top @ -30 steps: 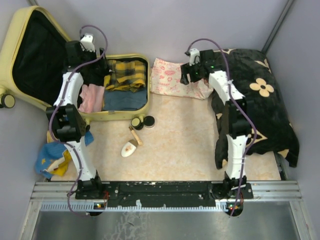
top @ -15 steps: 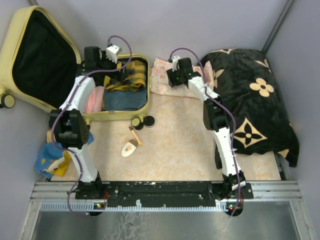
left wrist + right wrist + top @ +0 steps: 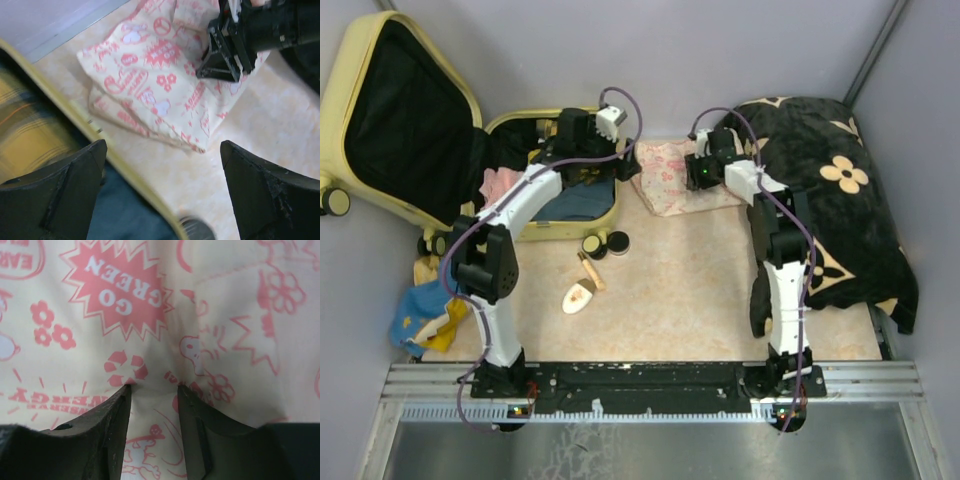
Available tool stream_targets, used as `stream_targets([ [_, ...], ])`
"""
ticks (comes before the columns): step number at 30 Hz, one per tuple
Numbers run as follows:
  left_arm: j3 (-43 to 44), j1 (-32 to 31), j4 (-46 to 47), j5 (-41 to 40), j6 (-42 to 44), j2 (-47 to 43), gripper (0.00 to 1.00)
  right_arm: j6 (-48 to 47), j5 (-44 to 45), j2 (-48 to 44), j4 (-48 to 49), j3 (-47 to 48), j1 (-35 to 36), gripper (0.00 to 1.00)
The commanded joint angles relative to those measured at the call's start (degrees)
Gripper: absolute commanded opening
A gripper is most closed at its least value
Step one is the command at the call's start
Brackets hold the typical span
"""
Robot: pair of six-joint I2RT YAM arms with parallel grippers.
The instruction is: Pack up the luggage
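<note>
I will next move my left gripper across and down onto the bag's loose edge by the luggage, below the gripper and to its right in the top view.
The luggage lies open at the far left, pale yellow, its black-lined lid raised. Pink, blue and yellow plaid clothes fill its tray. A cream bag with red print lies on the floor just right of it. My right gripper presses down on the bag's right part. In the right wrist view its fingers stand apart, pressed on the bag. My left gripper hangs open above the luggage's right rim, empty, with the bag ahead of it.
A big black cloth with beige flowers covers the right side. A small round black jar and a wooden brush lie in front of the luggage, by one of its wheels. A blue and yellow cloth sits at the near left.
My left arm has swung right, from over the luggage's left part to its right rim. My right gripper has pressed onto the bag, which has shifted and bunched.
</note>
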Motion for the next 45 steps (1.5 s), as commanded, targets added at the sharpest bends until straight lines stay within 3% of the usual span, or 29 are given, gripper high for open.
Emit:
stream_targets([
  [1, 1.97, -5.46, 7.49, -12.83, -15.05, 2.48, 1.00, 0.93, -0.31, -3.50, -10.01, -6.26, -4.27, 0.43],
  [8, 8.27, -11.82, 2.00, -26.58, -34.19, 10.60, 1.00, 0.72, -1.07, -4.07, -9.73, -7.28, -5.61, 0.44],
  [14, 7.41, -13.59, -3.72, -31.07, -45.70, 14.73, 1.00, -0.35, -0.66, -3.76, -10.59, -5.15, -5.61, 0.45],
  [21, 7.23, -13.86, -6.45, -33.15, -52.95, 20.17, 1.00, -1.61, -1.23, -3.94, -11.43, -4.97, -5.64, 0.45],
  [30, 9.43, -14.93, -1.96, -32.65, -52.70, 25.81, 0.95, -2.34, -2.14, -4.32, -11.42, -4.79, -5.61, 0.46],
  [33, 10.19, -14.76, -0.98, -32.58, -51.17, 26.92, 0.79, -2.09, -2.57, -4.31, -11.42, -4.26, -5.61, 0.46],
  [39, 13.08, -14.86, 0.83, -35.90, -42.56, 24.77, 0.16, -1.36, -3.94, -5.32, -11.75, -3.23, -5.68, 0.49],
  [41, 13.88, -14.85, 0.75, -37.78, -38.79, 23.05, 0.00, -1.20, -5.04, -6.43, -12.01, -2.62, -5.62, 0.52],
  [45, 14.19, -14.88, -0.56, -40.03, -29.05, 19.35, 0.00, -0.76, -7.92, -10.48, -11.30, -2.15, -5.61, 0.67],
])
